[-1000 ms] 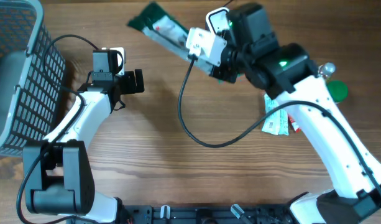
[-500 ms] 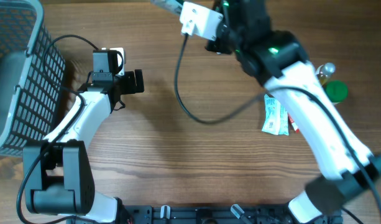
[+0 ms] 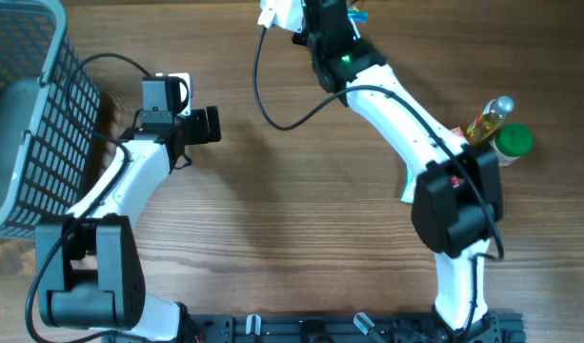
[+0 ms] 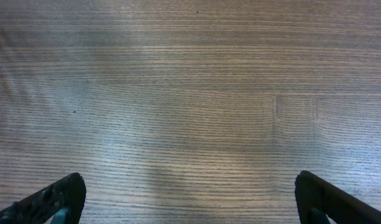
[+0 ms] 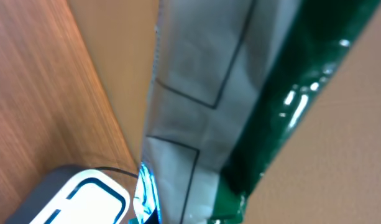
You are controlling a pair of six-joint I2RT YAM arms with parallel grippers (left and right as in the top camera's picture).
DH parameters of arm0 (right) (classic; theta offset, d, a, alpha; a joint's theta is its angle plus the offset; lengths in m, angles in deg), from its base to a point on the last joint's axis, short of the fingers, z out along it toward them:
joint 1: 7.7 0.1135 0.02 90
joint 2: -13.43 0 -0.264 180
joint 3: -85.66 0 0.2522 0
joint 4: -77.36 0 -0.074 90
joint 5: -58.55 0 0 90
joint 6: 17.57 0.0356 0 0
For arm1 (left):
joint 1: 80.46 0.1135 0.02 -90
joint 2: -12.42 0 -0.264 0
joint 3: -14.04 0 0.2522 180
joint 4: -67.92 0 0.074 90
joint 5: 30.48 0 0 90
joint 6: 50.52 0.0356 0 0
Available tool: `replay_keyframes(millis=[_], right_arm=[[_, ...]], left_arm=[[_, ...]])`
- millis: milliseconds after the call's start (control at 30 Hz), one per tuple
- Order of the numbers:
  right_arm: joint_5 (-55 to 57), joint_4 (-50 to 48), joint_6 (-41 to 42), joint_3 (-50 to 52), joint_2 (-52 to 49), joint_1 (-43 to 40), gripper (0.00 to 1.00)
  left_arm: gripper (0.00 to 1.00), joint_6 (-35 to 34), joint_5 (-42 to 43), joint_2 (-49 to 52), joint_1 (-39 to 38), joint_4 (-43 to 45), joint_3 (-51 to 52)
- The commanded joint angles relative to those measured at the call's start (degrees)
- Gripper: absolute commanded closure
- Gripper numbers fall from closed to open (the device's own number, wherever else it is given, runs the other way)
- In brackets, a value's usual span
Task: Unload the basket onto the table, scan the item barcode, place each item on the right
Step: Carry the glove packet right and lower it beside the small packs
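Note:
The right gripper moves back and down next to release the green packet, since the bare tabletop (image 3: 384, 170) beside the pale packet is below and back.
The item is a green and white packet (image 5: 227, 93) that fills the right wrist view, held close to the camera. A white scanner (image 5: 84, 196) with a dark outline lies just beside its lower left edge. In the overhead view my right gripper (image 3: 330, 11) is at the far edge of the table, shut on the packet, and the packet itself is almost cut off by the frame. The right wrist camera (image 3: 277, 13) shows there as a white block with a black cable (image 3: 272, 105). My left gripper (image 3: 211, 124) (image 4: 193, 199) stands open over bare wood, holding nothing.
A dark wire basket (image 3: 25, 114) stands at the left edge. At the right are a small bottle of yellow liquid (image 3: 487, 119) and a green-capped jar (image 3: 513, 141). Another pale packet (image 3: 409, 186) lies partly hidden under the right arm.
My right arm has swung toward the far edge, carrying the packet nearly out of the overhead view. The right wrist camera has shifted with it. The left arm has not moved.

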Motion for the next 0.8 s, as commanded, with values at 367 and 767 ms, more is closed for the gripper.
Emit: replay_keyframes(millis=[367, 767], right_arm=[[0.9, 4.9, 3.2, -0.3, -5.4, -0.4, 0.96], [-12.9, 14.3, 20.7, -0.3, -5.4, -0.4, 0.95]], left_arm=[[0.00, 0.9, -0.3, -0.5, 0.0, 0.2, 0.0], [0.00, 0.9, -0.3, -0.5, 0.0, 0.2, 0.0]])
